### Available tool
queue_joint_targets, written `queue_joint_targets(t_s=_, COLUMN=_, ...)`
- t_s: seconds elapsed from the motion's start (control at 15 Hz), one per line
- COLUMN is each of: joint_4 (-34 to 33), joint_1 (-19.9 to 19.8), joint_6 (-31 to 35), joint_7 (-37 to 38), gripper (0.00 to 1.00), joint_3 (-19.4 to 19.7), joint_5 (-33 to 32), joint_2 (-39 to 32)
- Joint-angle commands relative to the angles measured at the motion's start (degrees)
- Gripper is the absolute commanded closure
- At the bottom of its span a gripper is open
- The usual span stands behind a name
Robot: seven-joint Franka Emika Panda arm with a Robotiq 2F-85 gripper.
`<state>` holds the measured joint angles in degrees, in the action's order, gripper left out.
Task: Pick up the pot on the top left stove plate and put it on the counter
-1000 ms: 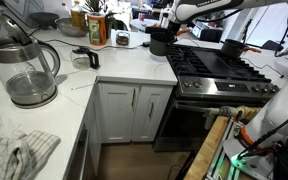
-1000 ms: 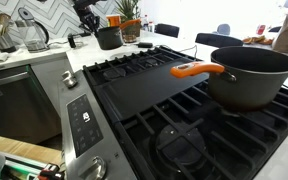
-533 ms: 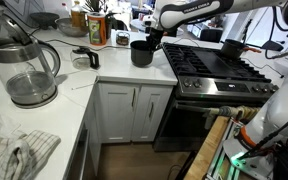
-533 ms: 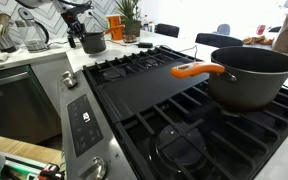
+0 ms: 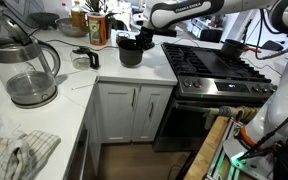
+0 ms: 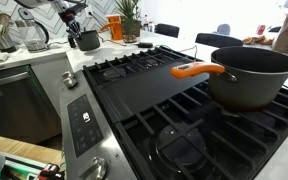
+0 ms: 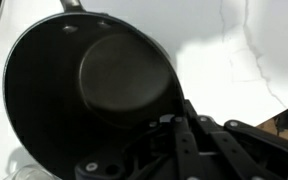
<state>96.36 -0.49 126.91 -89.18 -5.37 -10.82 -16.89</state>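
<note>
The pot already hangs low over the clear white counter (image 5: 132,66) beside the range, so the robot's gripper should next go down slightly to set the pot's bottom there and let go of the pot's rim.
The small black pot (image 5: 130,53) hangs from my gripper (image 5: 139,40) low over the white counter (image 5: 104,75), just left of the range. In an exterior view the pot (image 6: 87,41) is far off beside the plant, under my gripper (image 6: 76,27). In the wrist view the pot (image 7: 89,85) fills the left side, seen from above and empty, with white counter (image 7: 249,50) beyond. My gripper (image 7: 169,125) is shut on the pot's rim. The rear-left stove plate (image 5: 182,49) stands bare, also in an exterior view (image 6: 160,56). I cannot tell whether the pot touches the counter.
A glass kettle (image 5: 24,70) stands on the near counter, with a crumpled cloth (image 5: 19,150) in front. Bottles and a plant (image 5: 94,25) line the back wall. A small dark object (image 5: 88,58) lies left of the pot. A large dark pot with an orange handle (image 6: 249,75) sits on the range.
My gripper has carried the pot leftward off the range and out over the counter, lowering it toward the surface. The large pot has not moved.
</note>
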Motion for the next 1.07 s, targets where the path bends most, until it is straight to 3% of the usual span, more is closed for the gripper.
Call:
queue_joint_targets(t_s=0.0, joint_4=-3.7, joint_1=-0.9, joint_6=1.6, joint_7=-6.0, gripper=0.99, joint_3=-0.2, joint_5=1.3, joint_2=-3.0)
queue_joint_targets(t_s=0.53, joint_4=-5.8, joint_1=-2.0, joint_6=2.8, joint_7=-12.0, gripper=0.97, joint_3=-0.5, joint_5=4.1, joint_2=-6.3)
queue_joint_targets(t_s=0.6, joint_4=-6.0, joint_1=-2.1, joint_6=2.9, joint_7=-12.4, gripper=0.71, joint_3=-0.5, joint_5=4.5, joint_2=-6.3)
queue_joint_targets(t_s=0.67, joint_4=-6.2, joint_1=-2.1, joint_6=2.7, joint_7=-12.7, gripper=0.70, joint_3=-0.5, joint_5=4.8, joint_2=-6.3)
queue_joint_targets(t_s=1.0, joint_4=-7.0, joint_1=-0.9, joint_6=1.5, joint_7=-10.1, gripper=0.35, joint_3=-0.5, joint_5=4.9, joint_2=-3.1)
